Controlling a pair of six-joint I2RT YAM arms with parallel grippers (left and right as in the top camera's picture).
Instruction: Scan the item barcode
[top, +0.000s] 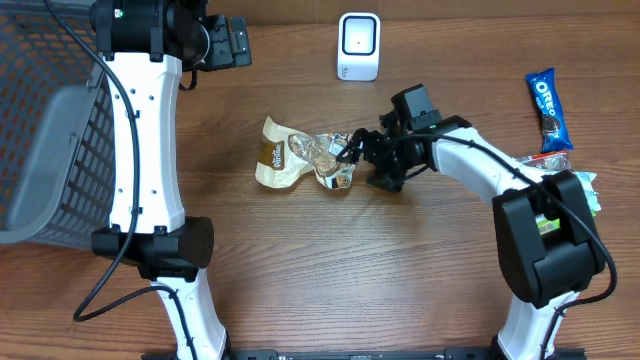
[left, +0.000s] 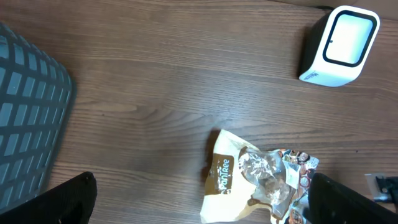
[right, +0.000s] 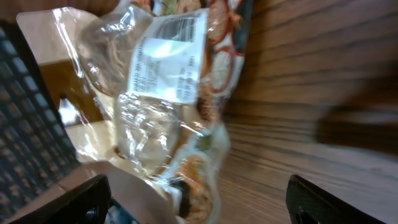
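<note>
My right gripper is to go down next, toward the left in the overhead view, onto the bag's near printed edge (right: 194, 180), because the barcode label (right: 177, 28) lies clear of it.
A crumpled snack bag (top: 300, 160), tan and clear with a printed end, lies flat on the wooden table. In the right wrist view its white barcode label (right: 177, 28) faces up. My right gripper (top: 364, 160) is at the bag's right end, open; in its own view (right: 202, 205) the bag (right: 155, 118) has its end between the wide-apart fingers, touched by neither. The white scanner (top: 358, 46) stands at the back centre. My left gripper (top: 238, 42) hangs open at the back left, to the left of the scanner and behind the bag (left: 249, 180).
A grey mesh basket (top: 50, 140) stands at the left edge, seen also in the left wrist view (left: 28, 124). A blue Oreo pack (top: 549, 108) and a green packet (top: 588, 188) lie at the far right, beside and behind the right arm's elbow.
</note>
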